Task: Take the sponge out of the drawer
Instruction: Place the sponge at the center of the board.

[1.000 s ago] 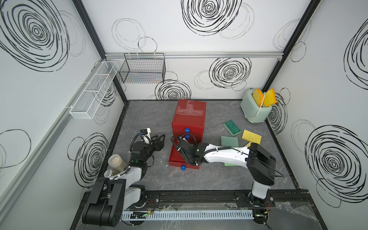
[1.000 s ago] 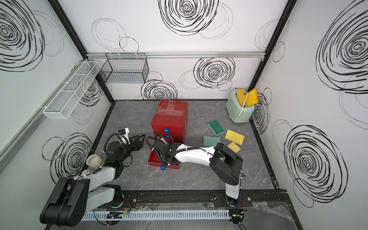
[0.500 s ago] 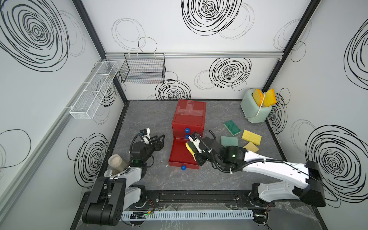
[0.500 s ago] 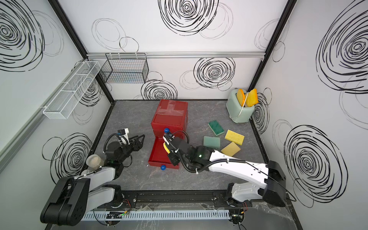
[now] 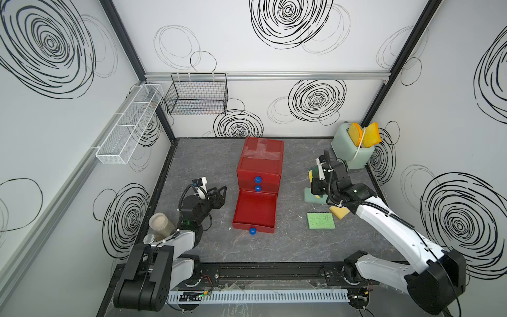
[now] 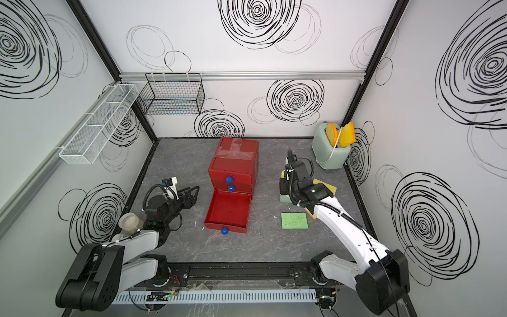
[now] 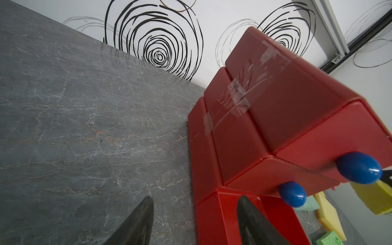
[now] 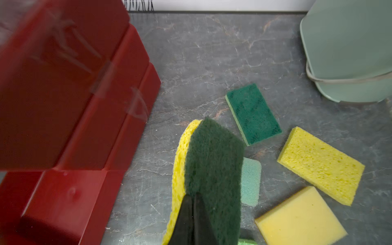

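I should move my right gripper outward and down next to let go of the yellow sponge [image 8: 212, 159], as the bare tabletop [image 8: 211, 107] beside the dark green sponge is outward and below.
The red drawer chest [image 5: 262, 159] stands mid-table with its bottom drawer [image 5: 255, 208] pulled out and nothing inside. My right gripper [image 8: 193, 196] is shut on a yellow sponge [image 8: 212, 159] with a dark green scouring face, held off the table to the right of the chest. In both top views this gripper [image 5: 314, 179] [image 6: 284, 182] hangs over loose sponges. My left gripper [image 5: 220, 192] [image 7: 194, 203] stands open and holds nothing, just left of the open drawer's side wall.
On the table under the right arm lie a dark green sponge [image 8: 253, 114], a yellow one [image 8: 320, 165], a pale yellow one [image 8: 301, 218], a teal one [image 8: 251, 182] and a light green one [image 5: 321, 220]. A mint bucket [image 5: 352, 153] stands back right, a jar [image 5: 160, 223] front left.
My right arm has swung from the open drawer over to the right side of the table, carrying the sponge with it. The left arm has not moved.
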Motion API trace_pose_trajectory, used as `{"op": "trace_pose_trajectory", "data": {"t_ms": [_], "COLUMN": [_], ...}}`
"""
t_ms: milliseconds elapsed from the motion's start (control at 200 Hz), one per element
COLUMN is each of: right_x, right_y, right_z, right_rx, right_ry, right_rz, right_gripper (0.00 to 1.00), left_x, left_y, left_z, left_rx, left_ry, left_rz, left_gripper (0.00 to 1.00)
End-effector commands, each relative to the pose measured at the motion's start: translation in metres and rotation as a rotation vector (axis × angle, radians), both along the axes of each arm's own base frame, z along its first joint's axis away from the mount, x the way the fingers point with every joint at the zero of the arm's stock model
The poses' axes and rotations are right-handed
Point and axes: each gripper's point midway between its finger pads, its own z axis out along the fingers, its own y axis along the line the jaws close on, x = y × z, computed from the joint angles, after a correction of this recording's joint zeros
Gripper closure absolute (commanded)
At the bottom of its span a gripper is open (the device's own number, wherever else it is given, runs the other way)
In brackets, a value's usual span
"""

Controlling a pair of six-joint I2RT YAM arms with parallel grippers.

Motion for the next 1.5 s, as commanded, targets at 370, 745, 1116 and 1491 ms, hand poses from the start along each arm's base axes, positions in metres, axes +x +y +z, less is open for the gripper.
{"op": "trace_pose_trajectory", "data": {"t_ms": [370,745,1116,1491], "right_x": [0.114,0.126,0.126,0.153], "right_y": [0.028,0.000,-0.028,0.030], "right_z": [-0.051,-0.126,-0.121,-0.010], "right_rx": [0.007,-0.031,-0.029,0.049], "right_ry": [0.035,0.182,0.180,-0.041], "right_rz": [0.116,0.019,-0.017,0.138], "right_gripper": [1.00,1.00,0.74,0.63], "left_x": [0.002,0.002,0.003,-0.012], "left_y": [0.004,0.005,0.003,0.008], "left_z": [0.011,0.010,0.012,0.026], "left_rx": [0.014,0.020,0.016,0.055], "left_ry": [-0.048,-0.034,-0.044,-0.084], "left_rz": [0.018,0.030,0.021,0.101], "left_gripper": [0.34,0.33,0.33,0.57]}}
